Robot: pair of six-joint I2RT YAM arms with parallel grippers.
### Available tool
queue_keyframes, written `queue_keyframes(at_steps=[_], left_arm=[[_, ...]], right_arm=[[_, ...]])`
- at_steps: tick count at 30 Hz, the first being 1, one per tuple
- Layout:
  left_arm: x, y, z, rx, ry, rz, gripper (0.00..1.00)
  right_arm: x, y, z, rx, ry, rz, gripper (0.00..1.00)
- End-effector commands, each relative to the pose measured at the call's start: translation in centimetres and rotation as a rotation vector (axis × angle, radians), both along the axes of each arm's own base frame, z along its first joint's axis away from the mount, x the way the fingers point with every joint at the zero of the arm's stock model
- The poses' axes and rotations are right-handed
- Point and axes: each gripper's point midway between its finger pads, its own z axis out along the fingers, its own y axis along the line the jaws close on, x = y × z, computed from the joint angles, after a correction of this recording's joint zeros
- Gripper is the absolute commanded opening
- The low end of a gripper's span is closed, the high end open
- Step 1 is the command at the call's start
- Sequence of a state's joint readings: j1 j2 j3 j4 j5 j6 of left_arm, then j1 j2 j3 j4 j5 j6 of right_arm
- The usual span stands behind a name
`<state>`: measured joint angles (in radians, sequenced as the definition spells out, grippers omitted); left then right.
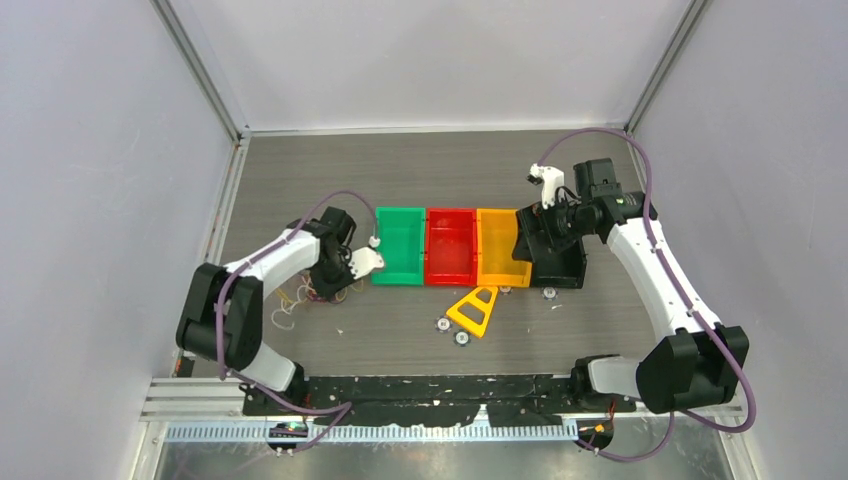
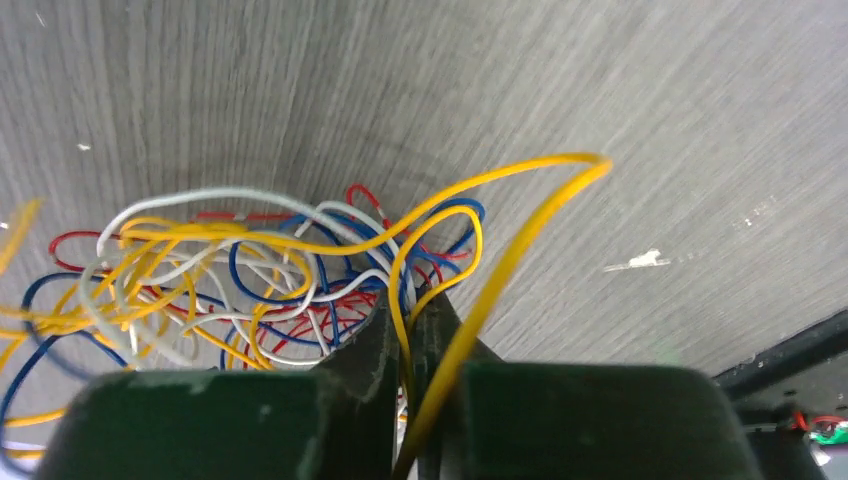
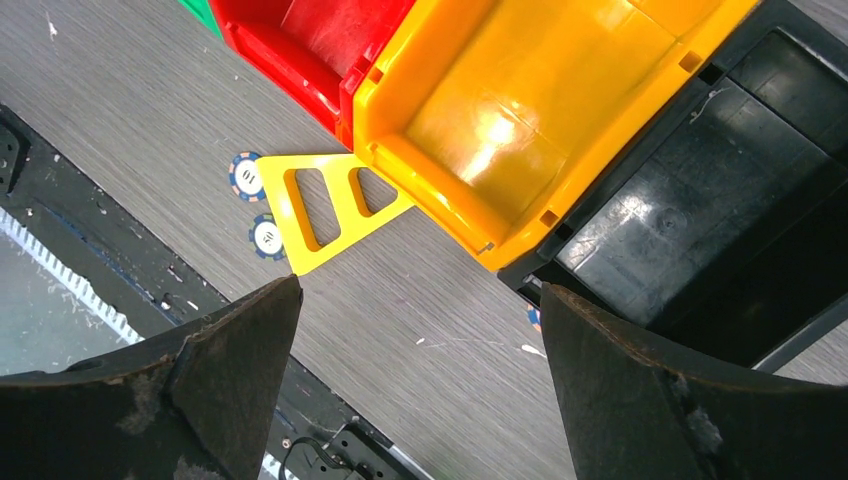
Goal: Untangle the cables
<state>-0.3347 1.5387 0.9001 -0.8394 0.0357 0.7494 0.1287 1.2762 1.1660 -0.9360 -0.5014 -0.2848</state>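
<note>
I should turn my left gripper's fingers, move back over the bare tabletop behind it, short of the green bin, and release the cables there.
The cables [image 1: 300,296] lie as a tangle of thin yellow, white, red and blue wires [image 2: 240,265] on the grey table, left of the green bin. My left gripper [image 1: 338,282] is down at the right edge of the tangle. In the left wrist view its jaws [image 2: 412,305] stand almost together, with a yellow cable [image 2: 400,290] pinched between them. A long yellow loop [image 2: 520,175] arches up and to the right over the fingers. My right gripper [image 1: 535,240] hovers open above the orange and black bins, with nothing between its fingers [image 3: 250,330].
Green [image 1: 400,245], red [image 1: 450,245], orange [image 1: 497,255] and black [image 1: 562,268] bins stand in a row mid-table. A yellow triangular frame [image 1: 475,311] and small round chips [image 1: 442,324] lie in front of them. Grey walls enclose the table.
</note>
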Motion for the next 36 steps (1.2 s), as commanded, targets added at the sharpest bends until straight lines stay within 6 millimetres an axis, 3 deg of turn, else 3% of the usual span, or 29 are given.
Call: queue_keyframes(at_steps=[1, 6, 10, 13, 16, 22, 26, 34, 36], left_arm=[[0.0, -3.0, 5.4, -0.195, -0.091, -0.043, 0.0], [-5.0, -10.1, 16.9, -0.753, -0.207, -0.102, 0.0], [-8.0, -14.1, 22.3, -1.104, -0.16, -0.081, 0.0], [-8.5, -15.9, 23.4, -1.238, -0.063, -0.017, 0.0], [-8.9, -17.5, 23.9, -1.322, 0.018, 0.023, 0.0], [-8.3, -19.6, 24.3, -1.418, 0.069, 0.077, 0.0], [-8.6, -20.3, 24.5, -1.453, 0.107, 0.061, 0.0], [-9.3, -20.2, 24.1, -1.428, 0.14, 0.044, 0.0], [-9.5, -20.1, 24.2, -1.426, 0.147, 0.038, 0.0]], right_arm=[[1.0, 1.4, 2.4, 0.075, -0.098, 0.027, 0.95], [1.1, 4.4, 4.2, 0.225, -0.133, 0.091, 0.95], [0.5, 9.1, 6.4, 0.372, -0.136, 0.21, 0.95], [-0.9, 12.6, 9.1, 0.467, -0.154, 0.317, 0.95], [-2.8, 15.0, 10.4, 0.522, -0.113, 0.408, 0.95], [-8.3, 19.7, 9.6, 0.551, -0.032, 0.621, 0.95], [-8.1, 21.1, 8.2, 0.523, -0.027, 0.629, 0.98], [-5.9, 23.2, 8.2, 0.592, -0.059, 0.565, 0.7], [-5.6, 23.3, 8.2, 0.591, -0.076, 0.562, 0.47]])
